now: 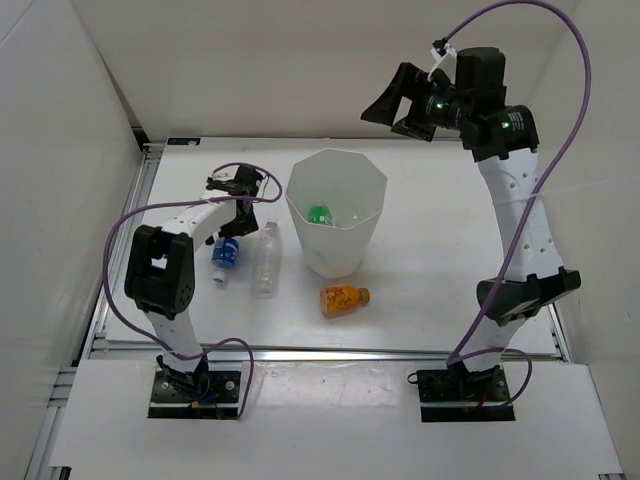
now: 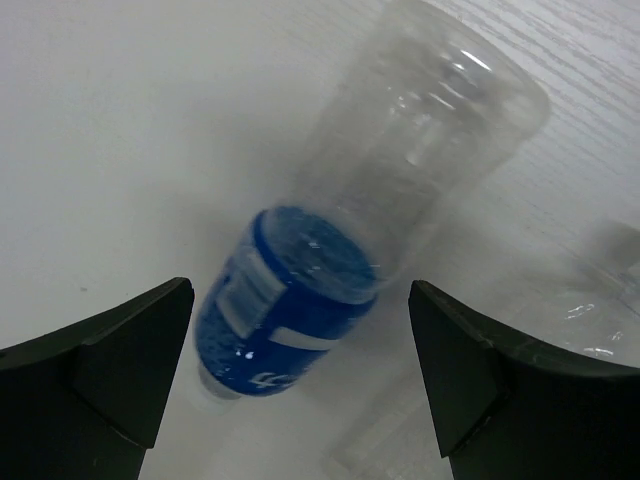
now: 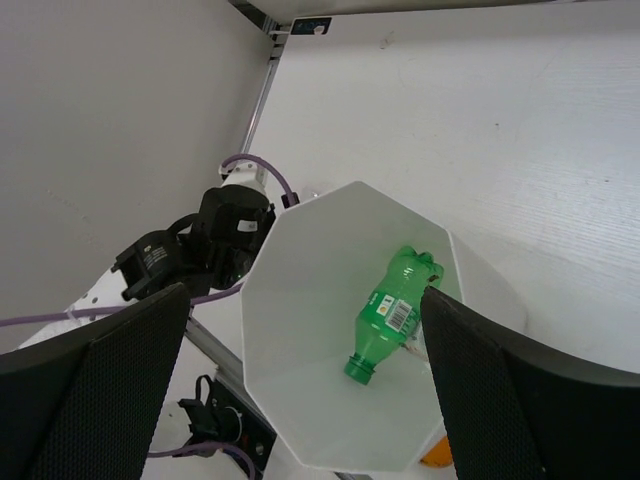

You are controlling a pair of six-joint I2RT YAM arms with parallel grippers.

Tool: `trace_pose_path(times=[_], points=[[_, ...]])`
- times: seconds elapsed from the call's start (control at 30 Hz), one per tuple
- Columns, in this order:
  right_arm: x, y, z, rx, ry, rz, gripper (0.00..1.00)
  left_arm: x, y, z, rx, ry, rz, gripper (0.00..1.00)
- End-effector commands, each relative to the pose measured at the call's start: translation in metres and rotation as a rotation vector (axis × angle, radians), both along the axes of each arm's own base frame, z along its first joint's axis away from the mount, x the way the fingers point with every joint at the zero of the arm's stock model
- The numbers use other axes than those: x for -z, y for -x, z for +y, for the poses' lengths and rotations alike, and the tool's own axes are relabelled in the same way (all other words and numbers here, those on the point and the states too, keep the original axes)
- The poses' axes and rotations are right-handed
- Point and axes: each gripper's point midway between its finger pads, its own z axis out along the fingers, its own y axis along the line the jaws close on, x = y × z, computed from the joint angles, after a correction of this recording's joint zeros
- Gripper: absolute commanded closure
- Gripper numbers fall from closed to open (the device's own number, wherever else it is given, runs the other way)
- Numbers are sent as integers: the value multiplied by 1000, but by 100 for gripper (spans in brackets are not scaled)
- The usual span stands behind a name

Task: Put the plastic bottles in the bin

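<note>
The robot's left gripper should next move down onto the blue label of the labelled bottle (image 1: 226, 252) (image 2: 290, 300) and close, as that part of the bottle is right below the gap between its open fingers.
The white faceted bin (image 1: 300, 215) stands mid-table with the green bottle (image 1: 320, 212) lying inside; the right wrist view shows that bottle (image 3: 392, 308) on the bin's (image 3: 300, 280) floor. A blue-and-white labelled bottle (image 1: 226, 256) and the plain clear bottle (image 1: 266, 258) lie left of the bin, and the orange bottle (image 1: 345, 297) lies in front of it. My left gripper (image 1: 238, 215) is open just above the labelled bottle (image 2: 300, 300), a finger on each side of it, not touching. My right gripper (image 1: 393, 112) is open and empty, high above the bin's far right. The second labelled bottle is not visible.
White walls enclose the table on the left, back and right. A metal rail (image 1: 330, 350) runs along the table's near edge. The left arm's purple cable (image 1: 120, 240) loops out to the left. The plain clear bottle (image 2: 590, 300) lies close right of the left gripper.
</note>
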Motion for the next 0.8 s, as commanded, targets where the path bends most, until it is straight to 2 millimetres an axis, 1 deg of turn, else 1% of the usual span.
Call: trace_pose_path(times=[0.0,0.07,0.1,0.13,0.17,0.2,0.23,0.27,0.3,0.33,0.37,0.4,0.43,0.47,0.5,0.53,0.57,0.6,0.63,0.67,0.7,0.73,0.77], points=[[-22,20,-13,-28,-19,-56,0,-2,-20,-9,-2,70,-42,0],[-23,25,-18,-19,-19,-57,0,10,-24,-14,1,104,-19,0],[-23,23,-22,-10,-19,-58,0,12,-28,-18,6,120,-22,0],[-22,26,-26,-7,-20,-49,0,22,-26,-19,8,125,4,1],[-27,30,-27,-7,-23,-61,0,24,-28,-22,11,134,9,3],[-23,27,-30,3,-20,-50,0,26,-32,-26,17,153,5,5],[-22,28,-35,14,-19,-48,0,29,-32,-26,17,151,14,8],[-27,32,-36,14,-22,-60,0,32,-34,-27,9,153,15,15],[-21,29,-39,23,-18,-44,0,32,-34,-27,8,153,15,22],[-19,31,-39,23,-17,-39,0,32,-34,-27,8,153,15,30],[-19,31,-39,23,-17,-39,0,36,-33,-27,-3,155,21,43],[-22,32,-44,34,-19,-48,0,36,-34,-24,-12,155,20,47],[-19,32,-44,34,-17,-39,0,37,-31,-23,-23,157,25,51],[-19,32,-44,34,-17,-39,0,31,-29,-19,-29,136,24,52],[-19,32,-44,34,-17,-39,0,17,-32,-12,-71,132,-18,54],[-19,32,-44,34,-17,-39,0,5,-33,2,-111,83,-47,54],[-16,30,-42,23,-19,-29,0,-14,-37,5,-126,72,-82,55],[-16,30,-42,23,-19,-29,0,-41,-43,11,-141,74,-148,55],[-12,27,-41,23,-17,-19,0,-61,-50,15,-154,82,-204,55],[-11,28,-41,23,-14,-10,0,-94,-62,9,-146,124,-284,55],[-8,26,-39,15,-16,0,0,-126,-68,5,-127,162,-363,55],[-8,26,-39,15,-16,0,0,-148,-74,-4,-90,217,-414,55],[-8,26,-39,15,-16,0,0,-179,-81,-11,-61,263,-494,53]])
